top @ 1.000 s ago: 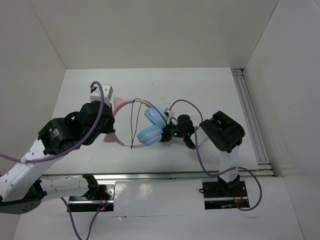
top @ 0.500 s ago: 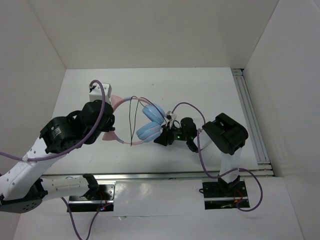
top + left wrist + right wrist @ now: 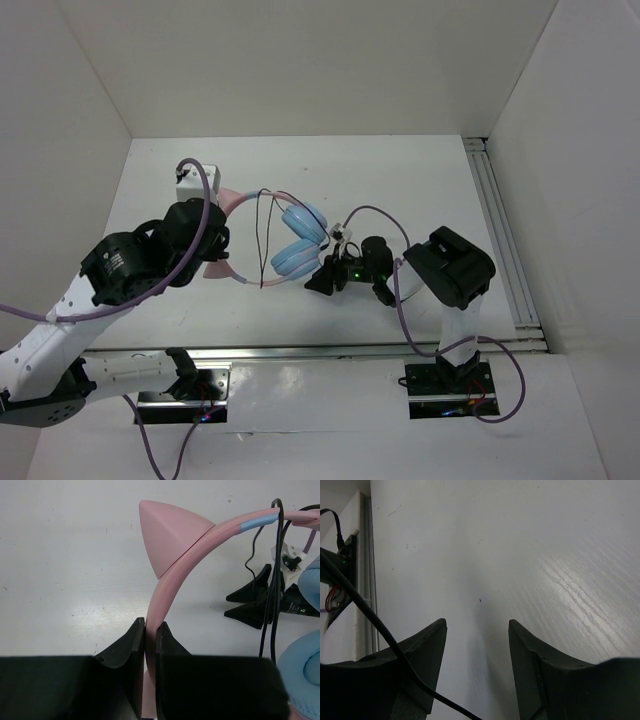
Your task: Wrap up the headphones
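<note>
The thin black cord already crosses into the gap between my right gripper's open fingers. I need to keep that gripper nearly in place and close its fingers on the cord.
The headphones have a pink cat-eared headband point(image 3: 236, 197) and two light blue ear cups point(image 3: 296, 257), and are held up over the table. My left gripper point(image 3: 213, 246) is shut on the headband point(image 3: 172, 575) just below a cat ear point(image 3: 167, 535). The thin black cord point(image 3: 264, 240) hangs from the headband beside the cups point(image 3: 306, 667). My right gripper point(image 3: 317, 277) is open and empty, just right of the lower cup. In the right wrist view a thin black cord point(image 3: 370, 616) crosses in front of the left finger of the right gripper point(image 3: 477, 625).
The purple robot cables point(image 3: 375, 207) loop above the right arm. A metal rail point(image 3: 500, 235) runs along the table's right side and another along the front edge point(image 3: 330, 350). White walls enclose the table on three sides.
The left gripper has carried the headphones a little to the left and away from me. The right gripper has shifted slightly right and toward the front, now just right of the lower cup.
</note>
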Tool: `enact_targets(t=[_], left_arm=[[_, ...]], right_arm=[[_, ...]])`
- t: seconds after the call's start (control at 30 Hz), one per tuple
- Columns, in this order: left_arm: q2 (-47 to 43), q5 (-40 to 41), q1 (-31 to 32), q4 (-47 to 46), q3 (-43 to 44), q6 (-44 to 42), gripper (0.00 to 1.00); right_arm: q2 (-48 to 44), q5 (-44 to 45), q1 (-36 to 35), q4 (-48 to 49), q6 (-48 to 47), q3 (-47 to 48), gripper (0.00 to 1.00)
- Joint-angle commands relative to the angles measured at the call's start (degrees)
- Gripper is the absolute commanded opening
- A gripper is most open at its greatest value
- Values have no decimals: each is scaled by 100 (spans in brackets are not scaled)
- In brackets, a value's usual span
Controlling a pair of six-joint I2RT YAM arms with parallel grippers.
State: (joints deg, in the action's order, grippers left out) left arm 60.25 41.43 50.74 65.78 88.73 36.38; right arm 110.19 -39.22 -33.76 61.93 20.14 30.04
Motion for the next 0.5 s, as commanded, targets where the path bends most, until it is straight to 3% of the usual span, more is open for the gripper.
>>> enact_targets(t=[0.0, 0.23, 0.37, 0.47], left_arm=[[-48, 217, -187, -496, 83, 247, 0], [-48, 93, -354, -680, -74, 124, 0], [-101, 93, -468, -741, -136, 71, 0], [-101, 93, -469, -795, -241, 9, 0]], right_arm=[[152, 81, -87, 196, 51, -209, 61], [319, 81, -140, 91, 51, -86, 52], [380, 90, -140, 91, 51, -86, 61], [380, 90, -140, 205, 104, -139, 61]])
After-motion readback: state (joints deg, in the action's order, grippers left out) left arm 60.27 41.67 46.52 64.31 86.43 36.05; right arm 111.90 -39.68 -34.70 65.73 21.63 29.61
